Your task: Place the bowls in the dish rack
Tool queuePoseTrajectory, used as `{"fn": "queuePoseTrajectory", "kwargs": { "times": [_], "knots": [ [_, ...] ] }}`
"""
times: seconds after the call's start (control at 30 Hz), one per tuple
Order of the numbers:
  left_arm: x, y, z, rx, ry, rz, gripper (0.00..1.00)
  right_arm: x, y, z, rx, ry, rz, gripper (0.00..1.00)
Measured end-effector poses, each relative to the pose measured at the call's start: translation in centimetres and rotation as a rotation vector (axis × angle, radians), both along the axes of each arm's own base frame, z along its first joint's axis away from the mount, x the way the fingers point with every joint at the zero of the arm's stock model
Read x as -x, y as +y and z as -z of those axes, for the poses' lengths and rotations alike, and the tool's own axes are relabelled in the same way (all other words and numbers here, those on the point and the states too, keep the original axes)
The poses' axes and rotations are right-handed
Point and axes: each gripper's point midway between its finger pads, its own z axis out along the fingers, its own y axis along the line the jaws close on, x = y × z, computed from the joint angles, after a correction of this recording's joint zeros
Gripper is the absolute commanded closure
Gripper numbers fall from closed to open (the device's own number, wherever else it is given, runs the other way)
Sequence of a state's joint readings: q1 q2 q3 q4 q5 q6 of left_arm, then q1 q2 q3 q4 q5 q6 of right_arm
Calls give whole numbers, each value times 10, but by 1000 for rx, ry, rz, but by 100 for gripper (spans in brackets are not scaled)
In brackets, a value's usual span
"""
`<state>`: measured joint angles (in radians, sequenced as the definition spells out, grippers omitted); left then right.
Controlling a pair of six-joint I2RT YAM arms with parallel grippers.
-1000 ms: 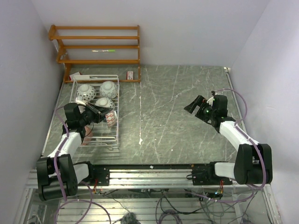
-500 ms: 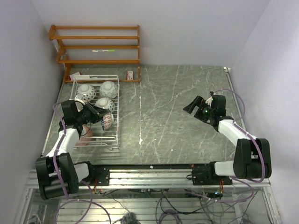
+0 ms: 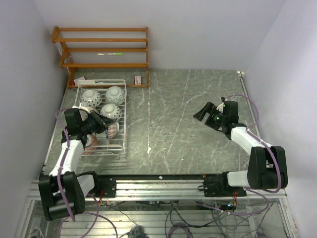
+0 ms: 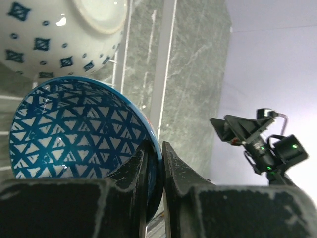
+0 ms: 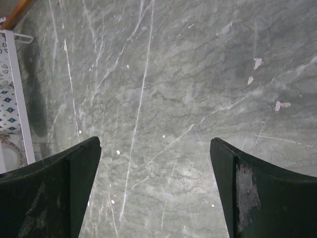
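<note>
My left gripper should next move back toward the rack's near wires, tip its fingers down and let go of the blue bowl's rim, since bare space shows (image 3: 111, 142) next to the pinkish bowl.
The white wire dish rack (image 3: 124, 99) stands at the table's left. Three pale bowls lie upside down in its far half (image 3: 90, 98) (image 3: 114, 94) (image 3: 111, 112), and a pinkish bowl (image 3: 90, 142) sits near its front. My left gripper (image 3: 102, 124) is over the rack, shut on the rim of a blue bowl (image 4: 74, 134) with a triangle-patterned inside, one finger inside (image 4: 133, 166) and one outside. That bowl (image 3: 113, 130) stands on edge in the rack. Just behind it lies a white bowl with blue diamonds (image 4: 54, 39). My right gripper (image 3: 202, 113) hangs open and empty over bare table (image 5: 156, 148).
An orange-brown wooden shelf unit (image 3: 104, 49) stands against the back wall behind the rack, with a small red and white item (image 3: 138, 79) at its foot. The left wall runs close beside the rack. The rack's edge (image 5: 15, 99) shows in the right wrist view.
My left gripper has drawn back toward the rack's left side with the blue bowl, which now sits lower in the rack. The right gripper has shifted slightly left.
</note>
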<state>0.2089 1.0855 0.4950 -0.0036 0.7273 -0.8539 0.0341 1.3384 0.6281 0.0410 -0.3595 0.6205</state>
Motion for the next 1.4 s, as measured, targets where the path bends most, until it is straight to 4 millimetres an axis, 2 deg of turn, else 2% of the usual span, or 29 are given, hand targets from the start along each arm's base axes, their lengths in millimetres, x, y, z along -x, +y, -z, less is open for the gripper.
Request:
{"fn": "queuePoseTrajectory", "kwargs": {
  "times": [0.23, 0.4, 0.57, 0.7, 0.8, 0.93, 1.03, 1.1, 1.3, 1.4],
  "knots": [
    [17, 14, -8, -106, 44, -77, 93, 2, 6, -4, 4, -9, -19, 8],
    [25, 20, -16, -166, 87, -82, 93, 1, 15, -22, 9, -54, -45, 8],
    [27, 24, -45, -260, 34, -79, 93, 1, 18, -38, 7, -98, -51, 8],
    [18, 13, -77, -351, -48, -48, 93, 1, 19, -40, 7, -97, -51, 8],
    [8, 7, -85, -403, -76, -27, 93, 2, 22, -41, 10, -97, -54, 8],
    [0, 6, -53, -474, 4, -5, 93, 4, 23, -44, 13, -102, -55, 8],
    [6, 2, -22, -518, 81, 23, 93, 5, 22, -44, 16, -98, -52, 8],
    [12, -1, -9, -538, 109, 42, 93, 5, 22, -44, 18, -97, -50, 8],
    [24, -8, 19, -578, 156, 77, 93, 5, 22, -42, 17, -92, -51, 8],
    [21, -11, 21, -589, 143, 69, 88, 5, 23, -40, 16, -86, -54, 8]
  ]
}}
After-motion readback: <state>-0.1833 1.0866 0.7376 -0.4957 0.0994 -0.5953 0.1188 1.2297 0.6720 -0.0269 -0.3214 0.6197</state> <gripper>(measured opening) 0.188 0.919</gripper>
